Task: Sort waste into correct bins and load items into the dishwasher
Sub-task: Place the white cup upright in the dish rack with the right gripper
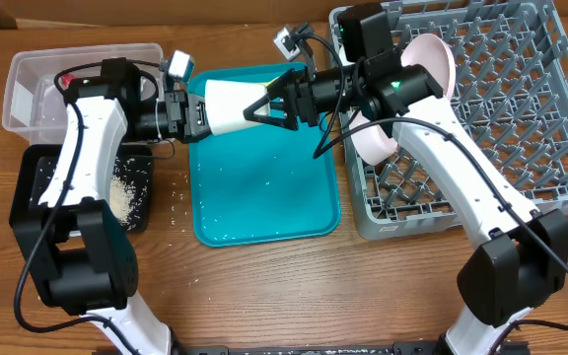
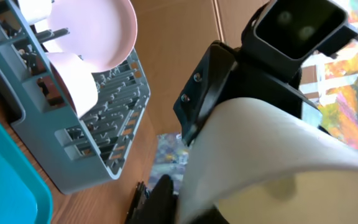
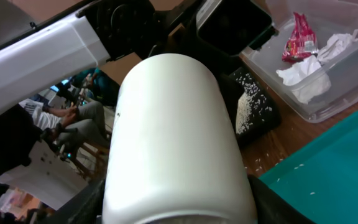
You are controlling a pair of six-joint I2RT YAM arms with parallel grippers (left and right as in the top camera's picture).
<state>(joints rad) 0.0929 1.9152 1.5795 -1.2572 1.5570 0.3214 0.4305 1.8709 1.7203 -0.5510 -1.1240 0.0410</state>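
My right gripper swings the cup over the rack's near end beside the bowl next, tilts downward and lowers it among the rack's wires, since that end stands empty.
A white cup hangs on its side above the teal tray, held from both ends. My left gripper pinches the cup's wall at the open rim; in the left wrist view one black finger lies against the outside of the cup. My right gripper is shut round the cup's body, and in the right wrist view the cup fills the gap between its fingers. The grey dishwasher rack holds a plate and a bowl.
The clear tub at the far left holds a red wrapper and white tissue. The black tray in front of it holds loose rice. A few rice grains lie on the wood beside the teal tray.
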